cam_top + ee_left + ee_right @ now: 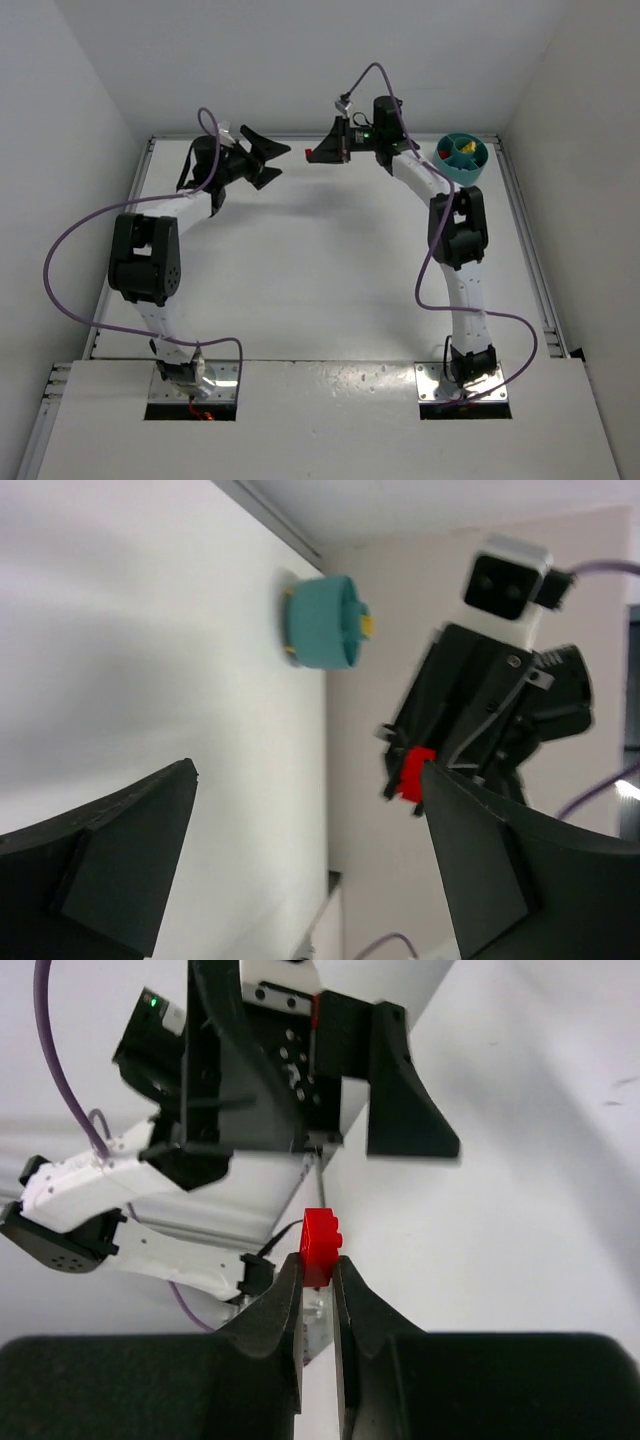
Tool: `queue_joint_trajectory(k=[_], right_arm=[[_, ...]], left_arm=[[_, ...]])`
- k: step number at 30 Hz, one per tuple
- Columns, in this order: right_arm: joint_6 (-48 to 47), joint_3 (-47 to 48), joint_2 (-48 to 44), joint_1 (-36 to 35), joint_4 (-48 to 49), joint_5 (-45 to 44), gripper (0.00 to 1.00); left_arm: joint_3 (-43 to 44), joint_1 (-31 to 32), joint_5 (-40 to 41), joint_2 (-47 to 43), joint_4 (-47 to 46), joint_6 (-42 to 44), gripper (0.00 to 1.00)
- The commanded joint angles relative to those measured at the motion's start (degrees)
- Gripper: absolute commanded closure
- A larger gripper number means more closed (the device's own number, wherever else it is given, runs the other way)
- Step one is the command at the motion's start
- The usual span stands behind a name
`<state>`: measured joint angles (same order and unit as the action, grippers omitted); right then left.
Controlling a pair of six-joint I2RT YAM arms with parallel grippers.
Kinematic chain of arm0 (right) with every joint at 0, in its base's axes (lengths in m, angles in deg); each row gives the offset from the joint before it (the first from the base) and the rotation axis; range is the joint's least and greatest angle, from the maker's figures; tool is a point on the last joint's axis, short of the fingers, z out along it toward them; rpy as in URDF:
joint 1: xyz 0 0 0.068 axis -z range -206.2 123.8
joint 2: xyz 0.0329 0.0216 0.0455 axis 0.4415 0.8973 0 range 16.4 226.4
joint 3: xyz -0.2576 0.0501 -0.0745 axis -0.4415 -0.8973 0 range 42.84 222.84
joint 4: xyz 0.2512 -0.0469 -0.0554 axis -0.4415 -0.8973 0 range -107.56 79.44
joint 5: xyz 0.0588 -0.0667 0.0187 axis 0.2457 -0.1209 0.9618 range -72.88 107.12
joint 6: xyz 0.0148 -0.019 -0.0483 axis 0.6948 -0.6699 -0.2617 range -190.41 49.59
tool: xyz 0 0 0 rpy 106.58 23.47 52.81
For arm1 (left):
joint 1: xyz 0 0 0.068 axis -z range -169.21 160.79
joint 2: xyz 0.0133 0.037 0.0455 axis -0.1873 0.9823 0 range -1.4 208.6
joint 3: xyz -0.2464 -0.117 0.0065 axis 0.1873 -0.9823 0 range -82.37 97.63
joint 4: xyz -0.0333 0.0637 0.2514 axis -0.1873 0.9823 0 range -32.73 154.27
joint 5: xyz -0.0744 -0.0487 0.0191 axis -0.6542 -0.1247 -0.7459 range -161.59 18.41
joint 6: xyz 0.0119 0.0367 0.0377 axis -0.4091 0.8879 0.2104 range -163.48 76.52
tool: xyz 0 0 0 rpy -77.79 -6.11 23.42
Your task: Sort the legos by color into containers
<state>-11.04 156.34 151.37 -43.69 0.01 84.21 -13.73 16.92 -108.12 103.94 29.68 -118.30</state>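
My right gripper swings to the right in the top view next, then turns downward over the red legos already inside the teal tub (462, 157).
My right gripper (312, 154) is shut on a small red lego (321, 1244), held in the air at the back of the table; the lego also shows in the left wrist view (412, 773) and the top view (309, 155). My left gripper (277, 164) is open and empty, facing the right gripper from a short way to its left. The round teal tub (462, 157) stands at the back right corner, with yellow and red bricks inside. It also shows in the left wrist view (318, 621).
White walls close in the table at the back and both sides. A metal rail (528, 250) runs along the right edge. Purple cables loop from both arms.
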Motion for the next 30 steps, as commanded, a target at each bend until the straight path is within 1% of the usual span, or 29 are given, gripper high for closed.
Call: queue_joint_trajectory(k=[1,3,4,5,6,7,8,9,11,12,13,15,17,19,22,26,30], right_arm=[[-9.7,-2.1,-5.9,4.4,-5.7,0.6,1.00],[-14.3,-2.1,-6.0,8.2,-10.7,-0.9,1.00],[-23.3,-0.8,-6.0,9.5,-18.9,-4.6,1.00],[-30.0,1.3,-6.0,11.9,-26.0,-9.3,1.00],[-39.9,4.6,-6.0,12.9,-35.5,-18.9,1.00],[-44.1,6.4,-6.0,13.8,-38.9,-23.4,1.00],[-47.0,8.0,-6.0,14.8,-41.5,-28.5,1.00],[-49.5,9.3,-6.0,14.9,-42.7,-37.6,1.00],[-52.2,10.1,-6.0,16.3,-43.4,-44.8,1.00],[-53.6,10.1,-6.5,16.4,-44.0,-51.6,1.00],[-56.4,9.6,-6.5,16.4,-44.0,-54.8,1.00],[-58.2,7.9,-8.1,16.9,-44.0,-60.5,1.00],[-59.7,5.9,-9.0,17.5,-44.0,-62.8,1.00],[-60.4,5.3,-10.2,18.2,-43.4,-65.1,1.00],[-61.0,4.7,-10.2,18.7,-42.9,-68.0,1.00],[-61.5,8.4,-6.7,19.3,-42.3,-71.7,1.00],[-62.0,9.0,-5.1,20.4,-41.8,-73.6,1.00]], left_arm=[[5.2,-3.7,3.8,-4.6,10.3,11.6,0.00],[7.1,-4.2,6.6,-4.6,14.7,16.6,0.00],[9.7,-4.8,8.8,-4.6,19.8,23.0,0.00],[11.4,-4.8,10.3,-4.6,22.7,26.4,0.00],[12.8,-4.8,11.4,-3.8,26.8,31.9,0.00],[14.1,-4.8,11.4,-3.8,28.2,34.2,0.00],[15.8,-4.8,12.9,-3.8,29.2,36.1,0.00],[16.3,-4.3,13.6,-3.8,29.7,38.8,0.00],[16.3,-4.3,14.2,-3.8,30.2,41.5,0.00],[16.3,-3.7,14.7,-4.3,30.2,42.9,0.00],[17.1,-3.7,15.5,-4.4,31.6,44.5,0.00],[18.2,-3.7,16.1,-3.8,32.6,45.9,0.00],[20.0,-3.7,16.8,-3.0,34.6,47.0,0.00],[20.6,-3.7,18.5,-2.3,35.4,47.1,0.00],[21.7,-3.7,18.5,-1.0,35.4,47.1,0.00],[23.9,-3.7,17.2,1.4,35.4,45.0,0.00],[24.5,-3.7,17.8,2.1,36.0,43.8,0.00]])
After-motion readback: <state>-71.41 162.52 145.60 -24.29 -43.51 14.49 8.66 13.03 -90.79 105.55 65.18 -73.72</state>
